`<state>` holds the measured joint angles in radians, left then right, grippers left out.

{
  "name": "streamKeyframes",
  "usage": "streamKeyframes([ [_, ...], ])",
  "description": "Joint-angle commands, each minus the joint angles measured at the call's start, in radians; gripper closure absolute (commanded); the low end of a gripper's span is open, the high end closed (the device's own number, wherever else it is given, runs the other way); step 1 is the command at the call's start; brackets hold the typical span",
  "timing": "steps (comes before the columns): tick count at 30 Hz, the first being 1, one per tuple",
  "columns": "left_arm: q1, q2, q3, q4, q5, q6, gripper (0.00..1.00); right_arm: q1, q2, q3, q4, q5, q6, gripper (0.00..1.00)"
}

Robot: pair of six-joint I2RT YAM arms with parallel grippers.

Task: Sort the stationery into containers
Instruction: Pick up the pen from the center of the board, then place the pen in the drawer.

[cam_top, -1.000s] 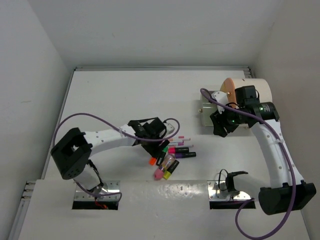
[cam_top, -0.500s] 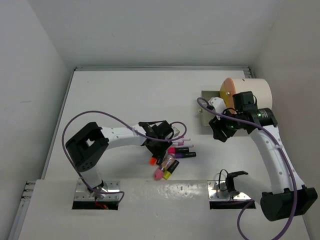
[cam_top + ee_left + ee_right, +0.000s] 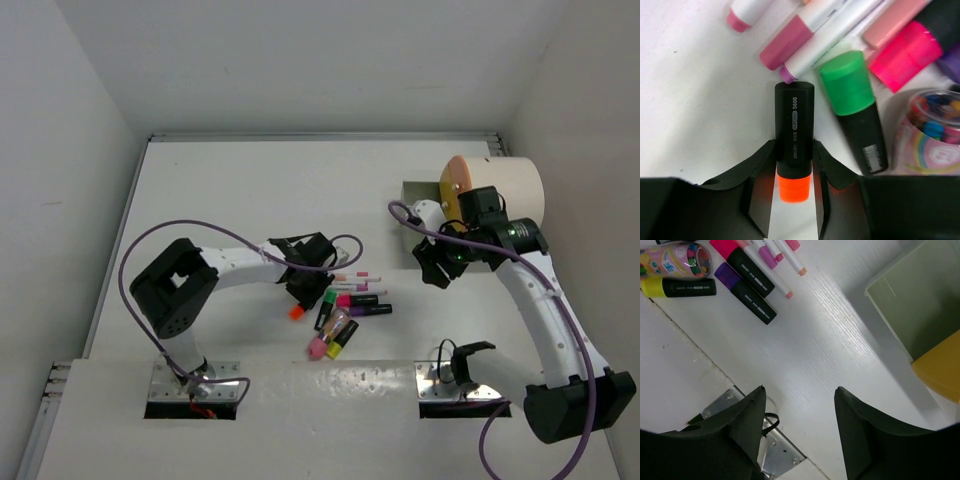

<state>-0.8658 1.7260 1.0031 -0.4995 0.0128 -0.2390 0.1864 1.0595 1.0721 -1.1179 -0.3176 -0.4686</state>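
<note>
The left gripper should go up and carry the orange highlighter over the open grey-green box (image 3: 420, 193), which is outward and to the gripper's right in the top view, and let it go inside.
My left gripper (image 3: 300, 292) is low on the table at the left edge of the stationery pile, shut on the black body of an orange highlighter (image 3: 794, 145). Its orange cap (image 3: 296, 312) sticks out toward the arm bases. Beside it lie a green highlighter (image 3: 852, 100), a pink highlighter (image 3: 905, 55), thin white pens (image 3: 825, 35) and a pink-ended tube (image 3: 935, 135). A yellow highlighter (image 3: 680, 287) and a purple one (image 3: 745, 292) show in the right wrist view. My right gripper (image 3: 432, 265) is open and empty, held above the table, in front of the cream drum (image 3: 505, 190) with its orange end face (image 3: 455, 185).
A grey-green open box (image 3: 415, 205) sits against the drum's left side; it also shows in the right wrist view (image 3: 910, 310). Metal base plates (image 3: 450, 385) lie at the near edge. White walls close in the table on the left, back and right.
My left gripper has closed on the orange highlighter and pulled it a little up and left, out of the pile. My right gripper has drifted slightly left and nearer, away from the drum.
</note>
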Motion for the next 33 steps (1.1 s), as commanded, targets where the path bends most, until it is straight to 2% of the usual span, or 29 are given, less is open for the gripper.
streamKeyframes([
  [1,0.068,-0.06,0.028,0.033,0.09,0.009,0.85,0.016,-0.018,-0.017,0.035,-0.005,0.007,0.43],
  [2,0.086,-0.087,0.025,0.07,0.119,0.007,0.87,0.016,-0.019,-0.02,0.033,0.002,0.01,0.43],
  [3,0.121,-0.144,0.025,0.087,0.172,0.001,0.95,0.016,-0.029,-0.026,0.035,0.005,0.012,0.43],
  [5,0.149,-0.204,0.066,0.111,0.241,0.003,1.0,0.016,-0.05,-0.035,0.043,0.005,0.025,0.43],
  [9,0.175,-0.215,0.239,0.16,0.292,-0.029,1.0,0.015,-0.102,-0.076,0.111,0.025,0.079,0.44],
  [11,0.191,-0.191,0.308,0.272,0.35,-0.065,1.0,0.007,-0.138,-0.09,0.145,0.034,0.105,0.44],
  [12,0.2,-0.156,0.351,0.332,0.453,-0.1,1.0,0.002,-0.156,-0.1,0.177,0.032,0.113,0.45],
  [13,0.198,-0.129,0.368,0.464,0.49,-0.132,1.0,-0.001,-0.165,-0.101,0.185,0.029,0.122,0.45],
  [14,0.195,-0.068,0.424,0.527,0.513,-0.172,1.0,-0.007,-0.173,-0.1,0.193,0.017,0.14,0.45],
  [17,0.169,0.1,0.552,0.613,0.587,-0.275,1.0,-0.027,-0.202,-0.084,0.227,0.006,0.2,0.47],
  [18,0.157,0.142,0.639,0.625,0.599,-0.327,1.0,-0.028,-0.21,-0.063,0.243,0.002,0.215,0.47],
  [22,0.136,0.302,0.753,0.813,0.613,-0.46,1.0,-0.038,-0.208,0.023,0.267,-0.001,0.342,0.47],
  [26,0.113,0.43,0.861,0.857,0.638,-0.51,1.0,-0.039,-0.172,0.098,0.27,-0.006,0.377,0.46],
  [31,0.096,0.515,0.926,0.882,0.613,-0.513,0.99,-0.041,-0.145,0.137,0.199,0.015,0.329,0.46],
  [33,0.094,0.533,0.947,0.88,0.604,-0.502,0.92,-0.039,-0.142,0.132,0.175,0.015,0.305,0.45],
])
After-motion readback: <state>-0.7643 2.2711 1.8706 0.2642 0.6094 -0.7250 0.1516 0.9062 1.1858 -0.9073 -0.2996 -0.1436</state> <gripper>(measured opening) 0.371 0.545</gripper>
